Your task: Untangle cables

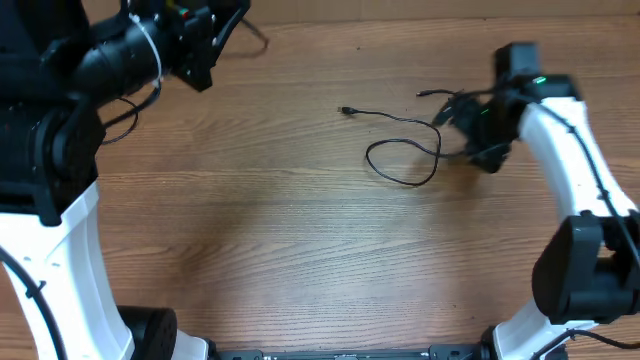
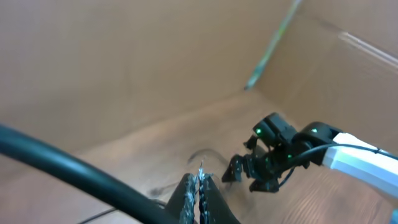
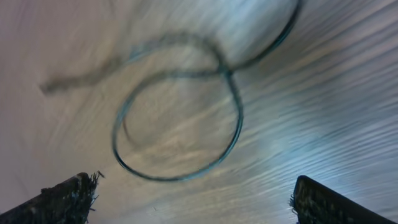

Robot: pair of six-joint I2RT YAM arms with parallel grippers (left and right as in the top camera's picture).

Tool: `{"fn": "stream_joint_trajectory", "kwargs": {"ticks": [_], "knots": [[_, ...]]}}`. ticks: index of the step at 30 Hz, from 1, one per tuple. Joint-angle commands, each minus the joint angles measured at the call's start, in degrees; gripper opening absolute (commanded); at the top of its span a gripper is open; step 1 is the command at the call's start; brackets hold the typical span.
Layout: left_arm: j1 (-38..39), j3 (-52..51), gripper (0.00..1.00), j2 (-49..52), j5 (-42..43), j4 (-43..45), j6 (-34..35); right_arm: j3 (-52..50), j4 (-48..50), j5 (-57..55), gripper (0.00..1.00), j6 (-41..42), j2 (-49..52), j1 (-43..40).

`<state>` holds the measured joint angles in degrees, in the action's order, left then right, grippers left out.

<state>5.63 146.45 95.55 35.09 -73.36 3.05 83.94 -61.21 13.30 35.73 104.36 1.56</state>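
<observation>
My left gripper should next move down and back to the tabletop, toward the left in the overhead view, and let go of the cord clear of the other cable's loop.
A thin black cable [image 1: 404, 150] lies on the wooden table [image 1: 280, 250], curled into a loop, with a small plug [image 1: 347, 109] at its left end and another lead end [image 1: 424, 94] further right. My right gripper [image 1: 466, 128] hovers just right of the loop. In the right wrist view its jaws [image 3: 193, 199] are wide open and empty, and the cable loop [image 3: 180, 112] lies ahead of them. My left gripper [image 1: 212, 35] is raised at the far left back, and its jaws [image 2: 200, 182] are shut. A thin cord [image 1: 256, 36] trails beside it; I cannot tell whether it is pinched.
In the left wrist view a thick black arm wire [image 2: 68, 168] crosses the foreground and the right arm [image 2: 298, 149] is seen beyond. The arm bases stand at the front left [image 1: 60, 290] and front right [image 1: 585, 280]. A cardboard wall [image 2: 124, 56] is behind.
</observation>
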Motion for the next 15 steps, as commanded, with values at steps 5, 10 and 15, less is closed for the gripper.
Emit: {"fn": "stream_joint_trajectory", "kwargs": {"ticks": [5,10,15], "knots": [[-1.4,0.0,0.04,-4.0,-28.6,-10.1,6.8,-6.0,3.1,1.3,1.00,-2.2,-1.5,1.7],[-9.9,0.0,0.05,-6.8,-39.8,-16.0,11.0,-6.1,3.6,0.9,1.00,-2.2,-1.5,1.7],[-27.7,-0.1,0.05,-6.5,-39.4,-22.3,14.8,-6.1,3.9,0.9,1.00,-2.2,-1.5,1.7]]}}
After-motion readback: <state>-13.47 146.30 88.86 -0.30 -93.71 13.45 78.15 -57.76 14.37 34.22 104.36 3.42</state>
